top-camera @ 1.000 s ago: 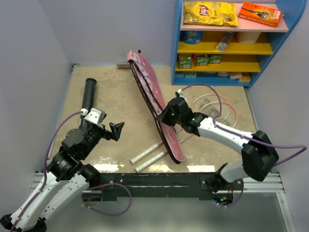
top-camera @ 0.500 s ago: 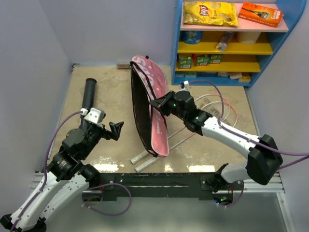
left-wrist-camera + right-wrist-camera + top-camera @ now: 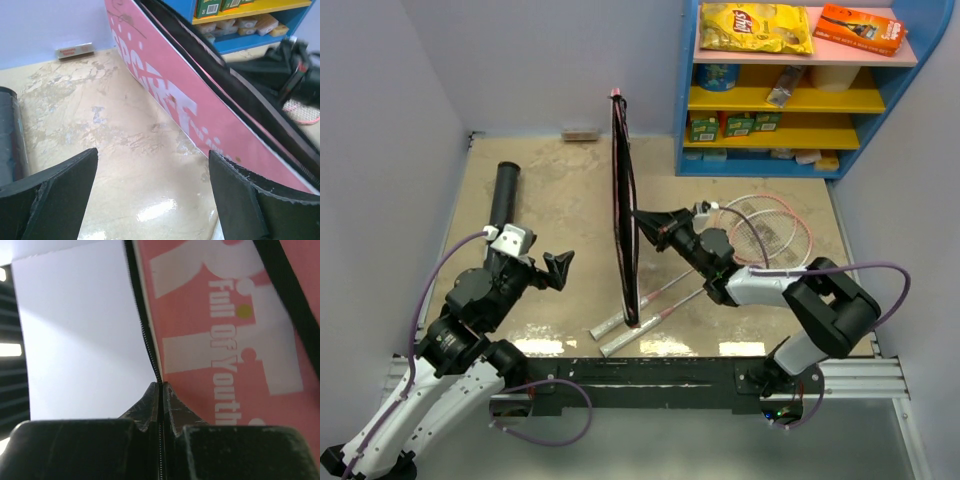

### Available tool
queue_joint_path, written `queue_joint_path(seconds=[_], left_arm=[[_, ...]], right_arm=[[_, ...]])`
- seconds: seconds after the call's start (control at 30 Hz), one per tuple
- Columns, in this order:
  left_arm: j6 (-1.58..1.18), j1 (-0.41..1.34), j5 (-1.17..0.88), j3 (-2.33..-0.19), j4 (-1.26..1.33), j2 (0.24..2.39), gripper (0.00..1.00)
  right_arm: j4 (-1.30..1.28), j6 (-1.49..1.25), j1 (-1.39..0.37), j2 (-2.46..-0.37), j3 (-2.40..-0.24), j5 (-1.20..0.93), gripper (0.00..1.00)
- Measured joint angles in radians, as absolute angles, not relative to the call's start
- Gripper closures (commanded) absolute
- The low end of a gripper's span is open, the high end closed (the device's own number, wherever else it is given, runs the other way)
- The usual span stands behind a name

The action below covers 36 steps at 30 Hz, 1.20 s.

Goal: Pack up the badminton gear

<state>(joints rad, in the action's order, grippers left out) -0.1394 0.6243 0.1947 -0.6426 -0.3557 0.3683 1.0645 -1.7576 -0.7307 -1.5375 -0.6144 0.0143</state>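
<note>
Next, my right gripper tips the bag so that its pink side turns upward. Then it swings the bag's lower edge to the left in the top view and releases the bag, since bare tabletop lies there.
The pink racket-shaped bag (image 3: 624, 215) stands on its edge in mid-table and looks like a thin dark line from above. My right gripper (image 3: 642, 222) is shut on its zipper edge (image 3: 150, 352); the bag's pink lettered side (image 3: 225, 340) fills the right half of the right wrist view. Two pink-framed rackets (image 3: 765, 225) lie right of the bag, their pale handles (image 3: 625, 325) running under it. My left gripper (image 3: 560, 268) is open and empty, left of the bag (image 3: 165, 95) and near the long black tube (image 3: 503, 195). No shuttlecocks are in view.
A blue and yellow shelf unit (image 3: 790, 100) stands at the back right, with a yellow snack packet (image 3: 755, 27) and an orange box (image 3: 860, 28) on top. A small flat item (image 3: 580, 133) lies by the back wall. Walls close in the left side.
My right gripper has swung the bag from lying tilted across the rackets to standing upright on its edge, shifted left. The left arm has not moved.
</note>
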Motion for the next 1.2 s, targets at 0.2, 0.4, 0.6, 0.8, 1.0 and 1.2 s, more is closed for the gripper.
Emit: queue_joint_path(seconds=[0.2,0.4,0.6,0.8,1.0,1.2], left_arm=[[-0.139,0.624,0.195,-0.642,-0.355,0.372,0.05],[-0.139,0.624,0.195,-0.641,-0.356,0.373,0.05],[-0.139,0.624,0.194,-0.641,-0.355,0.382,0.05],[-0.139,0.624,0.194,-0.641,-0.354,0.393,0.05],[-0.139,0.624,0.195,-0.641,-0.354,0.393,0.05],[-0.139,0.624,0.195,-0.641,-0.355,0.393,0.05]], right_arm=[[1.175,-1.814,-0.73,-1.643,-0.566,0.007,1.0],[1.192,-1.826,-0.729,-1.587,-0.584,0.028,1.0],[1.235,-1.895,-0.695,-1.527,-0.452,0.066,1.0],[1.138,-1.902,-0.703,-1.533,-0.433,0.085,1.0],[0.942,-1.855,-0.714,-1.593,-0.64,0.063,1.0],[0.784,-1.793,-0.75,-1.676,-0.834,0.052,0.56]])
